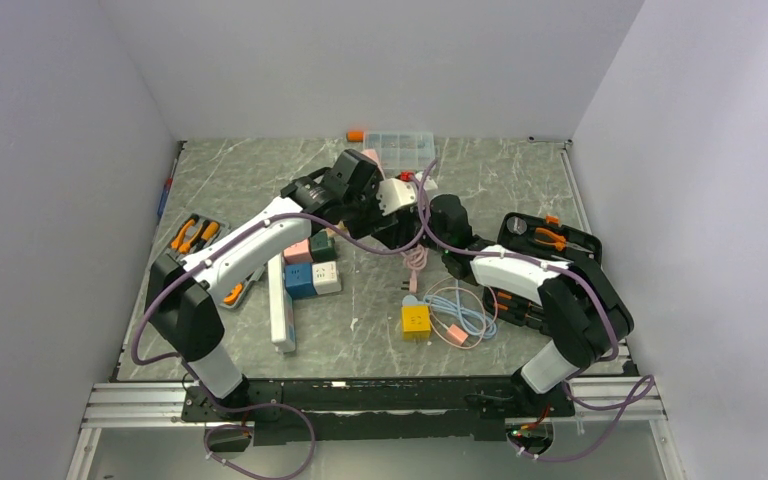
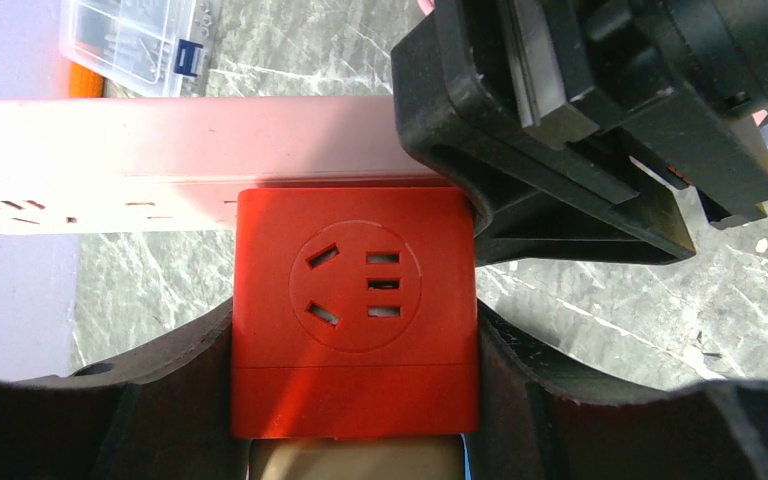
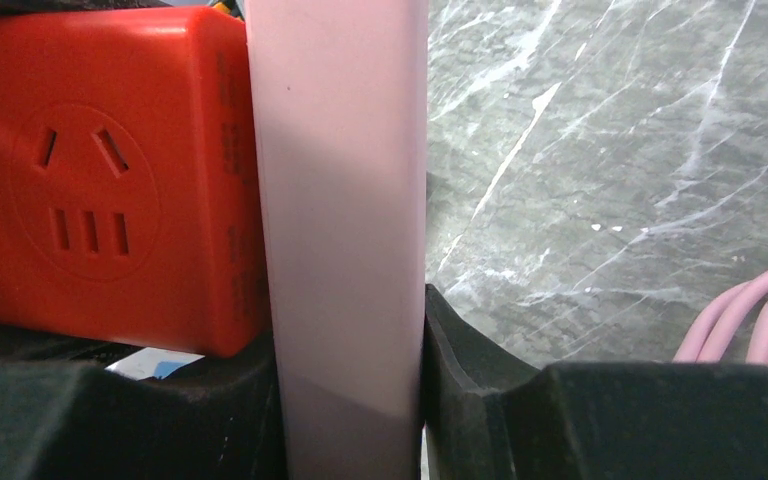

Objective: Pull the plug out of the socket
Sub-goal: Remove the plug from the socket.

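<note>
I will pull my right gripper away from the red cube (image 3: 100, 180) toward the black tool tray and down to the table, as my left gripper holds the plug.
A red cube plug (image 2: 355, 310) with outlet holes on its face sits plugged against the side of a pale pink power strip bar (image 2: 160, 170). My left gripper (image 2: 355, 400) is shut on the red cube, one finger on each side. My right gripper (image 3: 350, 400) is shut on the pink bar (image 3: 340, 200), with the red cube (image 3: 100, 180) right beside it. Both grippers meet above the table's back middle, left (image 1: 370, 195) and right (image 1: 420, 220). The long white power strip (image 1: 282, 305) with pastel cubes lies untouched at the front left.
The pink cord (image 1: 415, 258) hangs down to the table. A yellow cube (image 1: 416, 320) with a pale blue cord (image 1: 460, 310) lies near the front. A clear compartment box (image 1: 400, 150) stands at the back. Tool trays sit at left (image 1: 195, 235) and right (image 1: 550, 240).
</note>
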You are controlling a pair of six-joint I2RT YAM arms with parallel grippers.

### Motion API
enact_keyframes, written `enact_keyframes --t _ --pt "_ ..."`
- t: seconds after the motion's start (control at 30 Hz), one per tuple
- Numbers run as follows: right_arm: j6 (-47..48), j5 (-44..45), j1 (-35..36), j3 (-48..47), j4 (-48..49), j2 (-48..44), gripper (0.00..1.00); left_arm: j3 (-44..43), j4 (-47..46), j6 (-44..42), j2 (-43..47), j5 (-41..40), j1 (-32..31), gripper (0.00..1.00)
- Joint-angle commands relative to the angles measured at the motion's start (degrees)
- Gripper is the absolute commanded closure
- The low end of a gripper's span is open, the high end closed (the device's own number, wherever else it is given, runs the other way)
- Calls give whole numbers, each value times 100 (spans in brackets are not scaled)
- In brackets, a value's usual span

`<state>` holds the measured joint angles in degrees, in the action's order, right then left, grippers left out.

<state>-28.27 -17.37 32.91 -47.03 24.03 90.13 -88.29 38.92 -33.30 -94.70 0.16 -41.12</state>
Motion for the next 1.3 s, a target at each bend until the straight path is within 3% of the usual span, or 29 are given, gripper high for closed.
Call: enact_keyframes --t 0.0,0.47,1.07,1.27 --pt "67 1881 -569 143 -602 127 100 -122 471 -132 909 1 32 100" --pt "-246 1913 -1134 713 -482 103 100 304 825 -350 1324 95 128 100" --pt "-618 3486 -1156 245 -1799 308 100 427 1083 -233 1430 239 142 100" --pt "-642 3344 -1079 337 -1701 225 100 542 1079 -190 1498 360 144 100"
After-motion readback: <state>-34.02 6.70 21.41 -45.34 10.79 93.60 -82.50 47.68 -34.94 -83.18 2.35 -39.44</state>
